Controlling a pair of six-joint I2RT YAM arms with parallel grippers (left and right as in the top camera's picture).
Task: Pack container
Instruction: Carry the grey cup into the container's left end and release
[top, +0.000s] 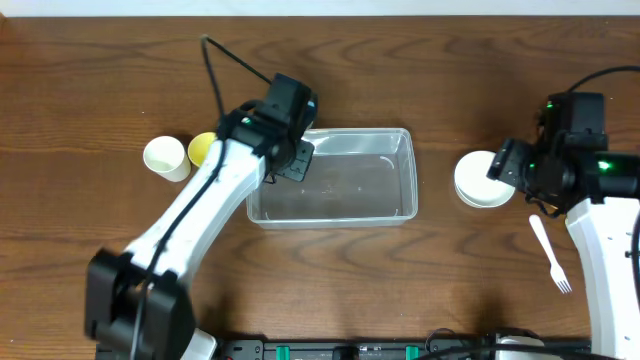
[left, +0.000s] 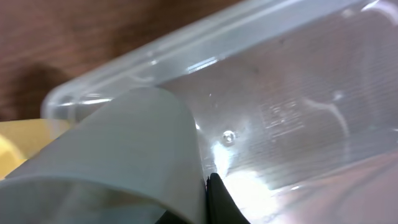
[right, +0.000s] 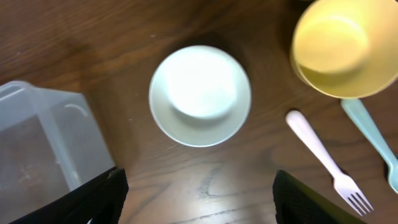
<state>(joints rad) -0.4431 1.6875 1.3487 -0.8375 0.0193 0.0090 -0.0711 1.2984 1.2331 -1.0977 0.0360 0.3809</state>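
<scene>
Next, my left gripper lowers the grey cup (left: 130, 149) into the container's far corner (left: 74, 107) near the yellow cup and releases it, as the container stands empty.
The clear container (top: 330, 178) lies in the middle of the table. My left gripper (top: 292, 156) hangs over its left end. In the left wrist view it is shut (left: 208, 186) on a thin pale curved piece (left: 130, 149), seemingly a cup or bowl wall, in front of the container's corner (left: 68, 99). To the right of the container (right: 43, 143), my right gripper (top: 512, 165) hovers open above the white bowl (right: 199, 205). A white bowl (right: 200, 93) sits just beyond its fingertips.
A white cup (top: 165, 157) and a yellow cup (top: 203, 148) stand left of the container. A yellow bowl (right: 336, 46), a white fork (right: 326, 162) and a teal utensil (right: 373, 137) lie around the white bowl (top: 482, 180). The fork (top: 550, 255) is near the right arm.
</scene>
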